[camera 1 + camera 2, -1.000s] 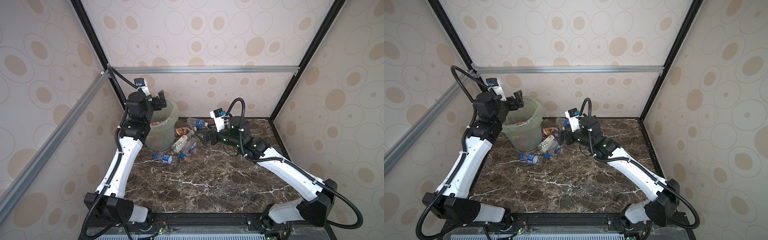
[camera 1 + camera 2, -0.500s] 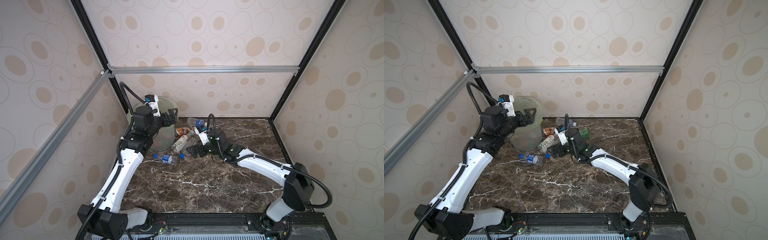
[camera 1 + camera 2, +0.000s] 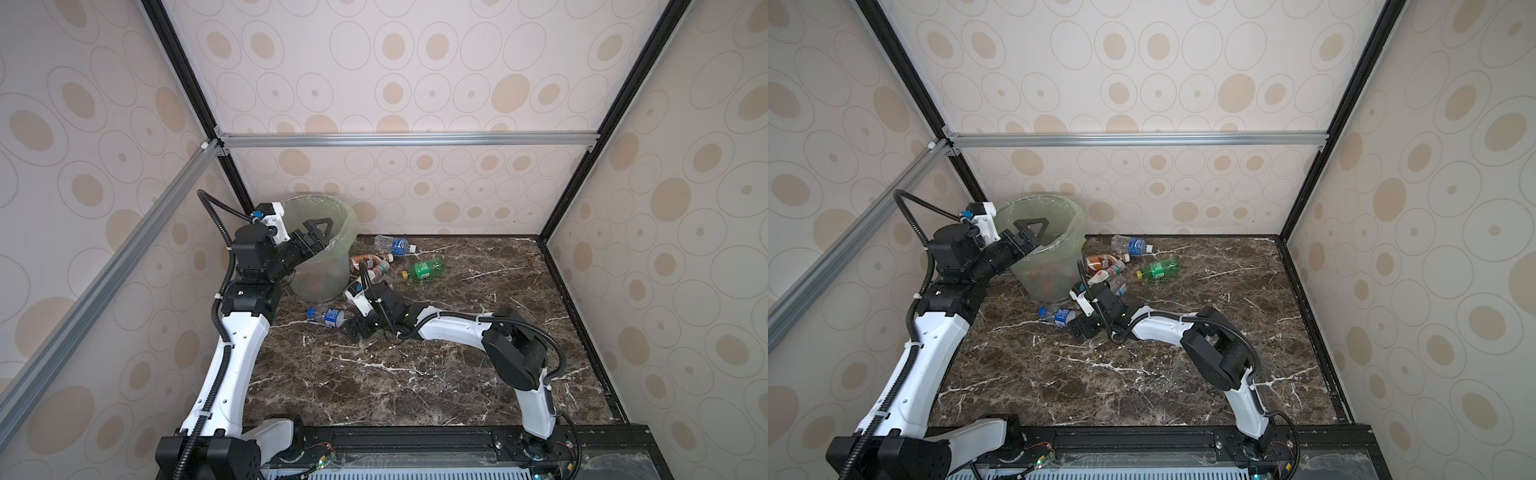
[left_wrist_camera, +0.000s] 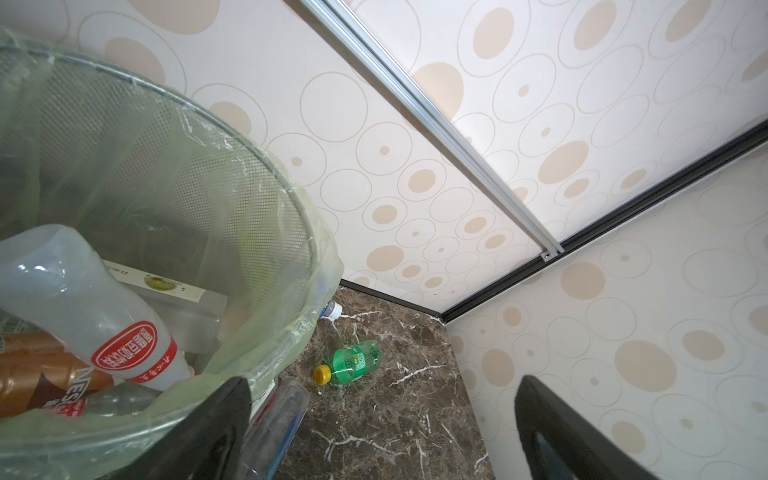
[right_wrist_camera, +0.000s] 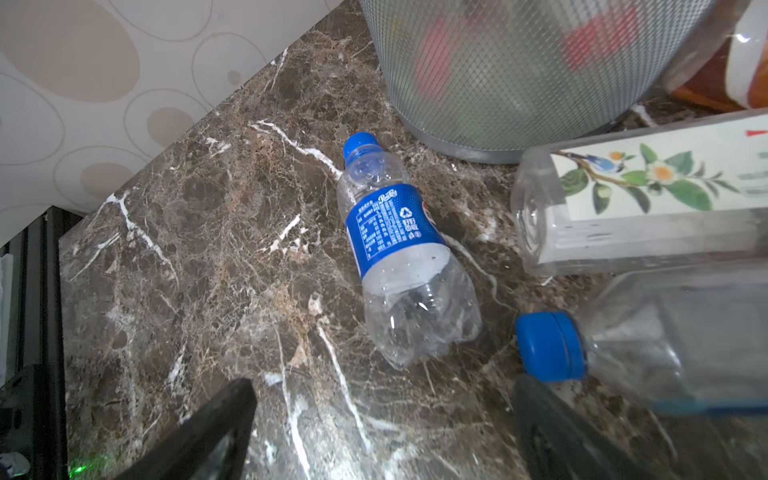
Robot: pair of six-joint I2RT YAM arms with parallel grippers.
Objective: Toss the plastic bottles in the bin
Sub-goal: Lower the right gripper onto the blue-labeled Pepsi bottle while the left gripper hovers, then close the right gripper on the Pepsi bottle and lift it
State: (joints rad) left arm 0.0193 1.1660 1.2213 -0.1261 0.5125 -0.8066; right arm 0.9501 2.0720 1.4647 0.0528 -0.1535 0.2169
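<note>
My right gripper eases down toward the bottle's blue label next until open fingers straddle the bottle's clear lower body [image 3: 340, 319] [image 5: 420, 304], as its bottom end faces them.
The bin [image 3: 324, 274] [image 3: 1050, 274] stands at the back left, with several plastic bottles inside, one red-labelled [image 4: 124, 349]. My left gripper [image 3: 318, 230] [image 4: 382, 399] hangs open and empty over the bin's rim [image 4: 249, 174]. Low over the table, my right gripper [image 3: 357, 328] [image 5: 382, 399] is open, just short of a blue-labelled bottle [image 3: 330, 318] [image 5: 399, 249] lying on the marble. Beside the bin lie a flower-labelled square bottle [image 5: 644, 199], a blue-capped clear one [image 5: 644, 353], a brown one [image 3: 370, 262], a green one [image 3: 424, 268] [image 4: 353, 361] and another blue-labelled one [image 3: 392, 245].
Patterned walls close in the marble table [image 3: 415, 382] at the back and both sides, with black frame posts [image 3: 552, 208] in the corners. The arms' black base rail [image 3: 415, 440] runs along the front edge. The right arm's elbow [image 3: 515, 353] stands over the table's middle right.
My right gripper has swung left and toward the front, from the bottle heap down to the lone blue-labelled bottle. My left gripper has dropped from above the bin to its rim.
</note>
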